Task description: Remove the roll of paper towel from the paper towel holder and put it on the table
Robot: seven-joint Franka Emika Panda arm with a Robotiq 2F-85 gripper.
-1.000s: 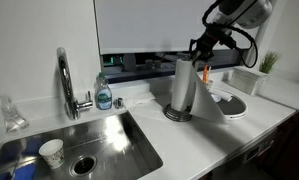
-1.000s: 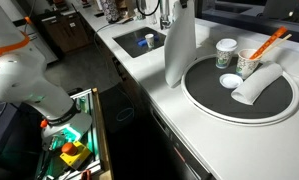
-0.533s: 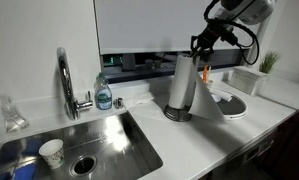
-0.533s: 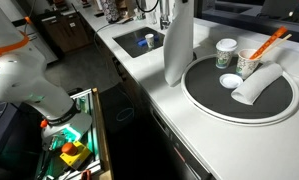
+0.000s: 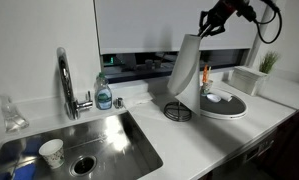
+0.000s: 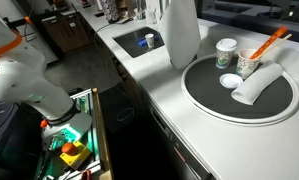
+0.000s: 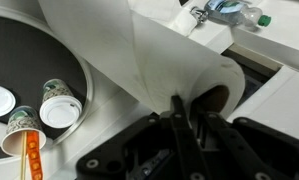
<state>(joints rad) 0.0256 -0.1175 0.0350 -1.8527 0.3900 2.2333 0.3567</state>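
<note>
My gripper draws the roll back clear of the holder next, then lowers and releases it upright on the bare tabletop (image 5: 179, 138) beside the sink, which lies below my gripper.
The roll of paper towel (image 5: 184, 65) is lifted and tilted, its lower end just above the paper towel holder (image 5: 177, 111), whose round dark base stands bare on the table (image 5: 239, 135). The rod is hard to make out. My gripper (image 5: 202, 28) is shut on the roll's top rim. In the wrist view the gripper (image 7: 187, 105) pinches the roll (image 7: 139, 55) with one finger in the core. In an exterior view the roll (image 6: 181, 35) hangs above the table (image 6: 154, 95); the holder is hidden there.
A round dark plate with a white rim (image 5: 225, 110) (image 6: 204, 105) holds cups beside the holder. The sink (image 5: 109, 135) with faucet (image 5: 64, 80), a soap bottle (image 5: 104, 92) and a paper cup (image 5: 52, 152) lie further along. A plastic bottle (image 5: 11, 112) stands at the end.
My gripper has risen and carried the roll up off the holder, tilting it. The holder's dark base now shows uncovered.
</note>
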